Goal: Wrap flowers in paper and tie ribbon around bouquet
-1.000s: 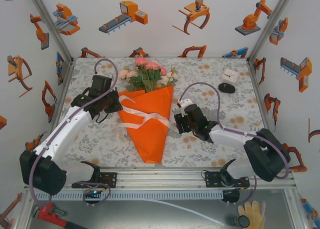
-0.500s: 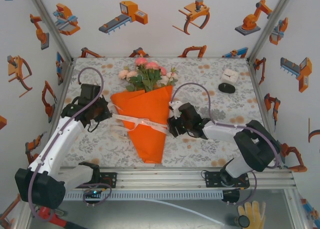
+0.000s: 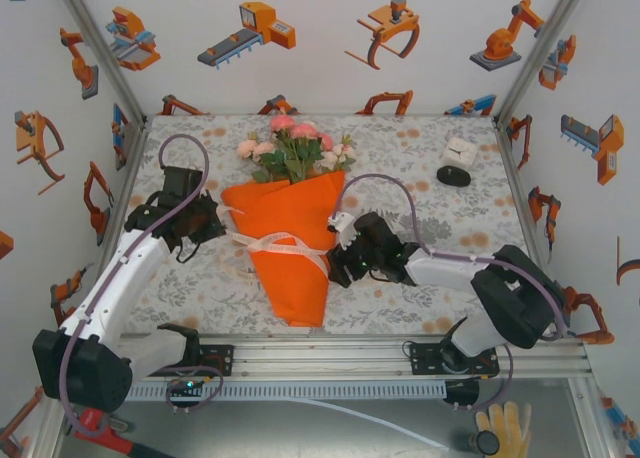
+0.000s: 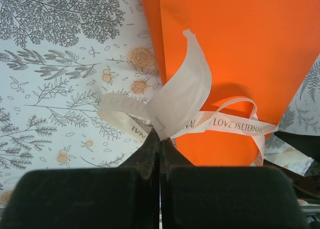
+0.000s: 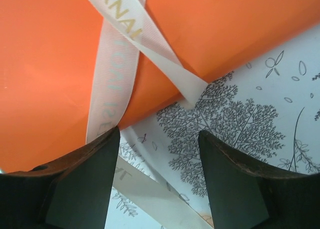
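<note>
The loose ribbon piece (image 5: 150, 194) beside the orange cone lies below, between the right gripper's open fingers, so the right gripper should go down onto it next and close.
The bouquet lies mid-table: an orange paper (image 3: 290, 253) cone with the flowers (image 3: 295, 146), pink and cream blooms, at its wide far end. A cream ribbon (image 3: 278, 243) crosses the cone's waist. My left gripper (image 3: 218, 224) sits off the cone's left edge, shut on the ribbon (image 4: 182, 99) where its printed strands gather at the fingertips (image 4: 160, 139), with the paper (image 4: 240, 54) just beyond. My right gripper (image 3: 337, 266) is at the cone's right edge, open. In the right wrist view it (image 5: 159, 134) straddles a loose ribbon strand (image 5: 150, 194) lying on the cloth, and crossed ribbon (image 5: 112, 84) lies over the paper (image 5: 50, 64).
A white box (image 3: 460, 150) and a black disc (image 3: 453, 175) sit at the back right of the floral tablecloth (image 3: 420, 158). Walls close in on three sides. The metal rail (image 3: 330, 356) with both arm bases runs along the near edge.
My left gripper has pulled left with the ribbon, drawing it tighter across the cone. My right gripper has moved left up to the cone's right edge. The cone shifted slightly left.
</note>
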